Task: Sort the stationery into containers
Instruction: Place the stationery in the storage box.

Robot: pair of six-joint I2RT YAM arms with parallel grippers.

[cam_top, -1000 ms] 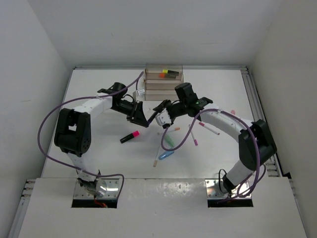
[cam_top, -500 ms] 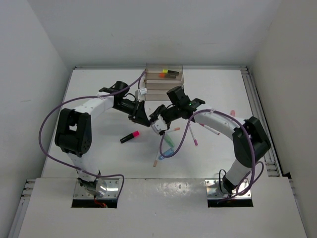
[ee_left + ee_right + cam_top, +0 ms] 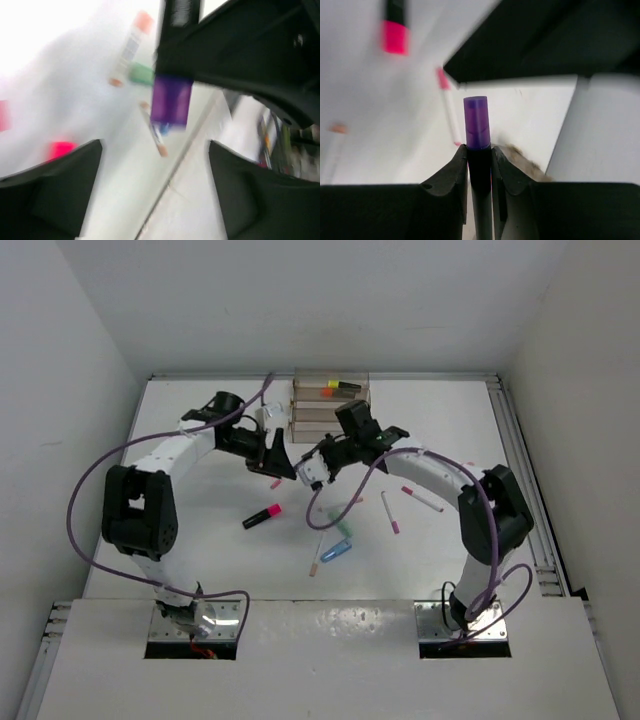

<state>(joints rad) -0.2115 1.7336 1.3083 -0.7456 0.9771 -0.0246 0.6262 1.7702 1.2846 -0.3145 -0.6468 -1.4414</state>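
The tray of orange and yellow highlighters lies outward of the robot's right gripper, so the gripper will next move outward over the top tray (image 3: 328,384) and release the black highlighter.
A black highlighter with a purple cap (image 3: 476,122) stands upright between the fingers of my right gripper (image 3: 480,156), which is shut on its black body. From above, that gripper (image 3: 312,472) hovers over the table in front of the containers (image 3: 330,412). My left gripper (image 3: 275,461) is just to its left, open and holding nothing. In the left wrist view the purple cap (image 3: 171,100) hangs beyond my wide-apart left gripper (image 3: 155,172). Orange and yellow highlighters (image 3: 340,389) lie in the top tray.
A pink-capped highlighter (image 3: 262,515) lies on the table below the left gripper. Thin white pens (image 3: 422,499), a green piece (image 3: 340,527), a blue piece (image 3: 335,552) and a peach-tipped pen (image 3: 315,565) are scattered under the right arm. White walls close in on three sides.
The left gripper opened, let go of the purple highlighter and drew back to the left. The right gripper closed on the highlighter and moved left toward the containers.
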